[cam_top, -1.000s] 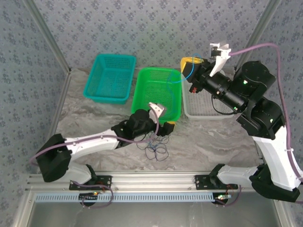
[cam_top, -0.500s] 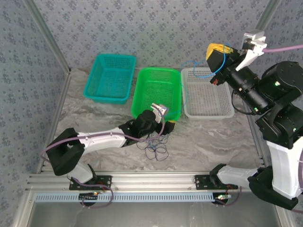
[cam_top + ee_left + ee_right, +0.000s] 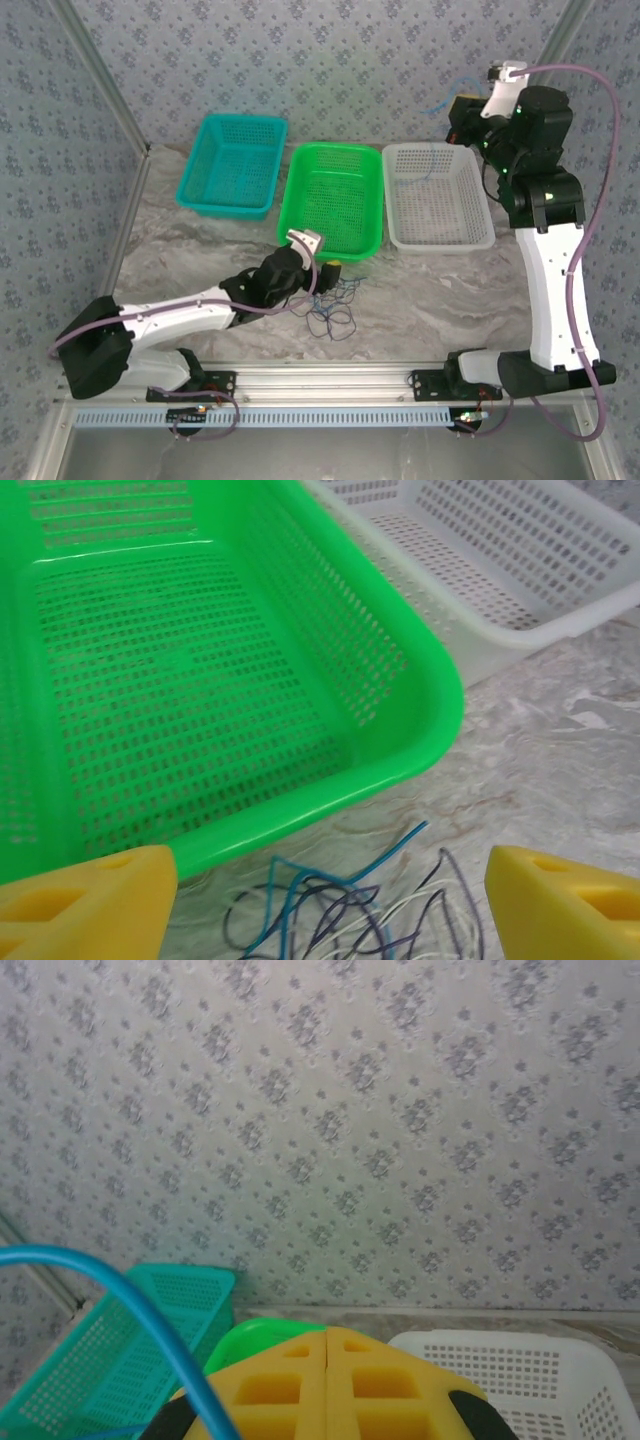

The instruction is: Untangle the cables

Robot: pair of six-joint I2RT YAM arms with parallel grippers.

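Next, my right gripper goes down with its fingers tilting down and releases the blue cable already hanging over the white basket, whose open inside lies below the gripper.
A tangle of thin blue, dark and whitish cables (image 3: 332, 308) lies on the marble table just in front of the green basket (image 3: 300, 190). My left gripper (image 3: 325, 271) hovers low at the tangle's far-left edge. In the left wrist view it is open (image 3: 328, 872), its yellow fingers (image 3: 90, 900) standing wide either side of the cables (image 3: 350, 910). My right gripper (image 3: 453, 108) is raised high over the white basket's far rim, shut (image 3: 328, 1345) on a blue cable (image 3: 110, 1290). That cable (image 3: 437, 103) arcs out to the left of the gripper.
Three baskets stand in a row at the back: teal (image 3: 200, 165), green, and white (image 3: 480, 235). The green basket's near corner (image 3: 440, 710) is close ahead of my left fingers. Patterned walls enclose the table; a metal rail (image 3: 330, 380) runs along the near edge.
My right arm has swung down and to the right, carrying the blue cable from over the green basket to above the white basket. My left gripper has drawn back slightly to the left, staying open.
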